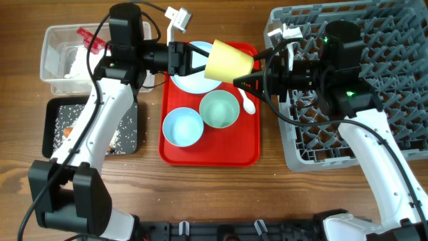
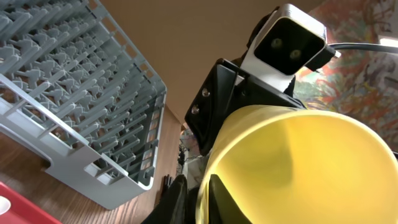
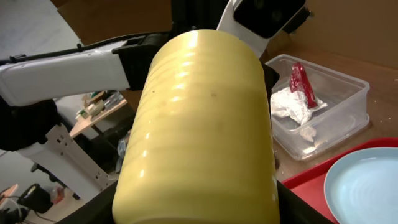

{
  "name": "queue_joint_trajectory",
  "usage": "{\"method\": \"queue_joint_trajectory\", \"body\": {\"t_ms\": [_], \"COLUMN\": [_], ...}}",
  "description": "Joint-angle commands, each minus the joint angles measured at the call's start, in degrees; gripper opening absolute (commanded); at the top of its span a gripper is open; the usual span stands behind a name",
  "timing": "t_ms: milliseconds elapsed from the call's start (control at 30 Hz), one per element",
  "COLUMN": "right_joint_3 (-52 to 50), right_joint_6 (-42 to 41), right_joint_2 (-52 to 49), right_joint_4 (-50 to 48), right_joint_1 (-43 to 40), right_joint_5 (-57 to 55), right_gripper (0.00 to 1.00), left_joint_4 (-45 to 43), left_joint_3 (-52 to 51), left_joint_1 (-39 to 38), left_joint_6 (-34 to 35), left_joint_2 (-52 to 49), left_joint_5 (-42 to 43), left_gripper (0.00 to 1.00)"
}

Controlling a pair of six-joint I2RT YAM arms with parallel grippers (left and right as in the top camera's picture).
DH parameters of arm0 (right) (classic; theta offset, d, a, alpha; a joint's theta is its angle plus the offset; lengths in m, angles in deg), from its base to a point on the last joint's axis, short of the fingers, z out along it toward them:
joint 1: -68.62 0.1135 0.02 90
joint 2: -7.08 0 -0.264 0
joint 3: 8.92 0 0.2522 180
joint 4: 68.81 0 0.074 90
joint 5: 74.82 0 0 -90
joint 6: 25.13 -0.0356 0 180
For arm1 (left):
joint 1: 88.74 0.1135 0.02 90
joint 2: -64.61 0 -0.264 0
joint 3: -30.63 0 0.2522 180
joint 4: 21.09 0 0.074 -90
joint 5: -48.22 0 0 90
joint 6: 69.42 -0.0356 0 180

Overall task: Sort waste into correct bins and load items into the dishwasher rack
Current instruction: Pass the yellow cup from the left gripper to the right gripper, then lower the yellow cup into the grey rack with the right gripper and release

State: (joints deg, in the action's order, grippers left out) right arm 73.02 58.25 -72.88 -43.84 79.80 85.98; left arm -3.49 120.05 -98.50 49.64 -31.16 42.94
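Observation:
The rack's empty near corner (image 1: 312, 142) is back from my right gripper and to its right in the overhead view, so I will swing there, go down and let go of the cup (image 1: 229, 61).
The yellow cup (image 1: 229, 61) hangs tilted above the red tray (image 1: 210, 155), its mouth facing left. My left gripper (image 1: 200, 61) pinches its rim, one finger inside the cup (image 2: 298, 168). My right gripper (image 1: 251, 69) has a finger pressed on each side of the cup's base (image 3: 205, 124). The light blue plate (image 1: 190, 82), light blue bowl (image 1: 182, 127), pale green bowl (image 1: 219, 109) and white spoon (image 1: 247, 104) lie on the red tray. The grey rack (image 1: 381, 100) stands at the right. The clear tub (image 1: 53, 70) holds the red wrapper (image 1: 87, 37) and tissue (image 1: 77, 60).
The black tray (image 1: 50, 127) at the left holds scattered rice (image 1: 120, 137) and an orange bit (image 1: 67, 132). My left arm crosses above it. The rack's near corner (image 2: 81, 93) shows in the left wrist view, the tub (image 3: 348, 118) in the right wrist view.

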Motion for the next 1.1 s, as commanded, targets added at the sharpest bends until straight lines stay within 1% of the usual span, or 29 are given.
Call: {"method": "queue_joint_trajectory", "body": {"t_ms": [0, 33, 100, 167, 233, 333, 367, 400, 433, 467, 533, 567, 633, 700, 833, 867, 933, 967, 1033, 1067], "right_joint_3": [0.7, 0.7, 0.7, 0.7, 0.7, 1.0, 1.6, 3.2, 5.2, 8.5, 12.1, 12.3, 12.3, 12.3, 12.0, 11.7, 10.2, 7.8, 6.6, 6.6], "right_joint_6": [-0.2, -0.9, -1.0, -1.1, -1.0, -0.9, -1.0, -1.1, -1.1, -1.2, -4.1, -5.3, -7.1, -7.3, -6.9, -6.9, -6.9, -6.8, -6.7, -6.7], "right_joint_2": [0.4, 0.5, 0.7, 1.3, 2.5, 5.9, 7.4, 9.4, 10.8, 11.4, 11.3, 11.1, 9.2, 5.4, -5.2, -7.1, -8.9, -9.7, -10.2, -10.2], "right_joint_4": [-0.5, -0.5, 0.7, 3.7, 10.6, 23.2, 28.1, 34.4, 40.0, 47.4, 58.6, 62.2, 68.8, 73.9, 80.7, 80.9, 80.0, 78.4, 76.1, 74.7], "right_joint_1": [-1.9, -2.8, -5.4, -8.3, -11.6, -14.1, -14.6, -14.9, -14.9, -14.9, -14.9, -14.9, -14.9, -14.9, -14.7, -14.3, -14.1, -14.1, -14.1, -14.1], "right_joint_5": [-0.1, -0.2, -0.2, -3.0, -11.2, -28.8, -35.4, -43.1, -49.0, -55.6, -63.7, -65.0, -65.1, -65.0, -65.9, -66.9, -66.9, -66.9, -66.9, -66.9], "right_gripper": [0.57, 0.57, 0.56, 0.56, 0.56, 0.54, 0.54, 0.54, 0.54, 0.54, 0.54, 0.54, 0.54, 0.55, 0.56, 0.59, 0.60, 0.64, 0.80, 0.86], "left_joint_4": [0.0, 0.0, 0.0, 0.0, 0.0, 0.9, 3.0, 7.0, 10.5, 15.8, 23.2, 26.5, 30.5, 32.5, 34.6, 34.7, 34.8, 34.8, 34.8, 34.8], "left_joint_3": [0.5, 0.5, 0.5, 0.5, 0.5, 0.5, 0.4, 0.4, 0.4, 0.4, 0.4, 0.4, 0.4, 0.4, 0.4, 0.4, 0.4, 0.4, 0.4, 0.4], "left_joint_1": [-0.1, -0.1, -0.1, -0.1, -0.1, -0.1, -0.1, -0.1, -0.1, -0.1, -0.1, -0.1, -0.1, -0.1, -0.1, -0.1, -0.1, -0.1, -0.1, -0.1], "left_joint_6": [-0.1, -0.1, -0.2, -0.3, -0.3, -0.3, -1.4, -4.3, -5.6, -6.4, -6.4, -6.4, -6.4, -6.4, -6.4, -6.5, -7.9, -7.9, -7.9, -8.1], "left_joint_2": [0.9, 0.9, 0.9, 0.9, 0.9, 0.9, 0.9, 0.9, 0.9, 0.9, 0.9, 0.9, 0.9, 0.9, 0.9, 0.9, 0.9, 0.9, 0.9, 0.9], "left_joint_5": [-0.4, -0.4, -0.4, -0.9, -2.7, -8.1, -12.5, -18.6, -24.0, -33.0, -45.9, -51.5, -58.6, -62.4, -66.7, -66.9, -66.8, -66.8, -66.8, -66.9], "left_gripper": [0.16, 0.19, 0.30, 0.34, 0.36, 0.41, 0.43, 0.45, 0.46, 0.48, 0.49, 0.50, 0.49, 0.50, 0.50, 0.50, 0.50, 0.50, 0.51, 0.52]}}
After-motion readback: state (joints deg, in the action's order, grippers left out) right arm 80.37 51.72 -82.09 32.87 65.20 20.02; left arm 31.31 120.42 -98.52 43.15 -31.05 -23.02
